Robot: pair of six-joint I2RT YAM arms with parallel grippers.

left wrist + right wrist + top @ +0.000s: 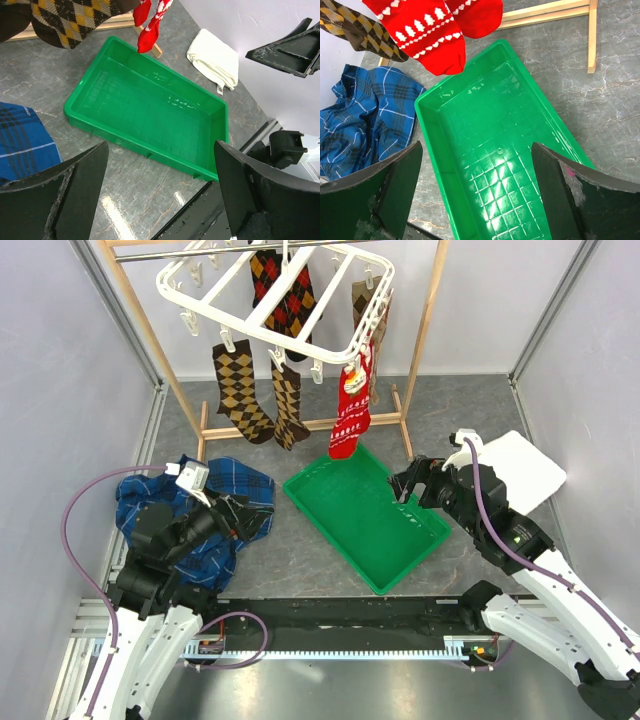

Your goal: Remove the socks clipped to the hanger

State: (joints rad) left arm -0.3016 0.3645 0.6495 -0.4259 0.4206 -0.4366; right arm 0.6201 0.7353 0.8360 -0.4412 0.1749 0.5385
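My right gripper moves outward and to the left in the top view onto the red sock's white bands next, since the sock's foot hangs free over the tray.
The white hanger point(262, 325) hangs from the wooden rack at the back. Two brown-and-tan argyle socks point(240, 390) are clipped along its front edge, a black-red-yellow argyle pair point(285, 295) in the middle, and the red festive sock point(350, 410) at the right, its toe just above the green tray's far corner. My left gripper point(245, 515) is open and empty, high over the blue cloth. My right gripper point(405, 483) is open and empty at the tray's right side. The red sock also shows in the left wrist view point(147, 35) and the right wrist view point(430, 35).
The green tray point(400, 570) lies empty at the centre. A blue plaid cloth point(160, 500) lies at the left, a white folded cloth point(530, 470) at the right. The wooden rack point(420, 340) stands behind, its foot bar on the table. Grey walls close in both sides.
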